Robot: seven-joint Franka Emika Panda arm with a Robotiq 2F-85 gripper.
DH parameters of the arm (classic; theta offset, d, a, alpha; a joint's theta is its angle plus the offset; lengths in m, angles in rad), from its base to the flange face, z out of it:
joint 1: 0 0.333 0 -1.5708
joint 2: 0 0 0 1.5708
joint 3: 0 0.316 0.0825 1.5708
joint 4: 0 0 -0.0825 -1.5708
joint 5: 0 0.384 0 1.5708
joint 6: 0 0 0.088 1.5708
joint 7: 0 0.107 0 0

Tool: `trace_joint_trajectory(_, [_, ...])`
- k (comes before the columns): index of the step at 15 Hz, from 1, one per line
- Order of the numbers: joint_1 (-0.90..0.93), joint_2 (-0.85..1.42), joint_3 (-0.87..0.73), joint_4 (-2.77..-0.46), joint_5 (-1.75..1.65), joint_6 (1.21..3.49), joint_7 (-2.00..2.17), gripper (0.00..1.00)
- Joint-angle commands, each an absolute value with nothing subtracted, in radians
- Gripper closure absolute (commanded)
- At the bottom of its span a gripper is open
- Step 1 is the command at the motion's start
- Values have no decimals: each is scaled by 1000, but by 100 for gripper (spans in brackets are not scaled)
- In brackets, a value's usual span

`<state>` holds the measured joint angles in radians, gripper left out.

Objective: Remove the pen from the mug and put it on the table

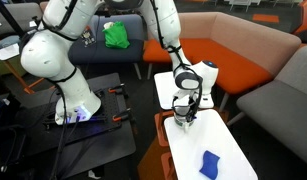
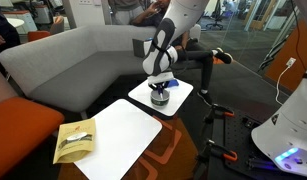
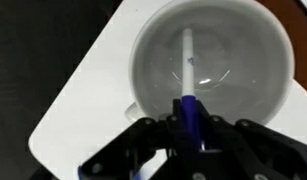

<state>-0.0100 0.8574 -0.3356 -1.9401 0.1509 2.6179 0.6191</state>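
I need to raise my gripper next, move toward the grey sofa, then lower it over the bare tabletop beside the mug to release, because the pen's tip is still in the mug.
In the wrist view I look straight down into the white mug [image 3: 255, 60], which stands on the white table [image 3: 81, 105]. The pen [image 3: 189, 108] has a long white body that points down into the mug and a dark blue end. My gripper [image 3: 190, 128] is shut on the pen's blue upper part, just above the mug's near rim. In both exterior views the gripper [image 1: 183, 108] [image 2: 161, 88] hangs low over one end of the long table [image 1: 228, 150] [image 2: 181, 100]. In the second the mug shows clearly below the fingers and the pen can be seen at its mouth.
A blue cloth [image 1: 210, 163] lies on the long table nearer the camera. A squarer white table [image 2: 118, 135] stands beside it and carries a yellow packet [image 2: 75, 140]. Grey and orange sofas [image 1: 263, 70] surround the tables. A green bag [image 1: 116, 35] lies on a seat.
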Motion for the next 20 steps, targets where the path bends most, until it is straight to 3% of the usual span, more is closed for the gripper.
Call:
trace_joint_trajectory(1, [124,803,-452,-2025,69,2654,677,96])
trace_joint_trajectory(8, [373,681,-663,-2200,-80,2725,857,96])
trace_joint_trajectory(13, [512,683,-822,-2197,-126,2653,1121,96])
trace_joint_trajectory(15, [494,696,-829,-2150,-114,2601,1185,96])
trace_joint_trajectory(20, [253,701,-684,-1995,-3,2477,1250,96])
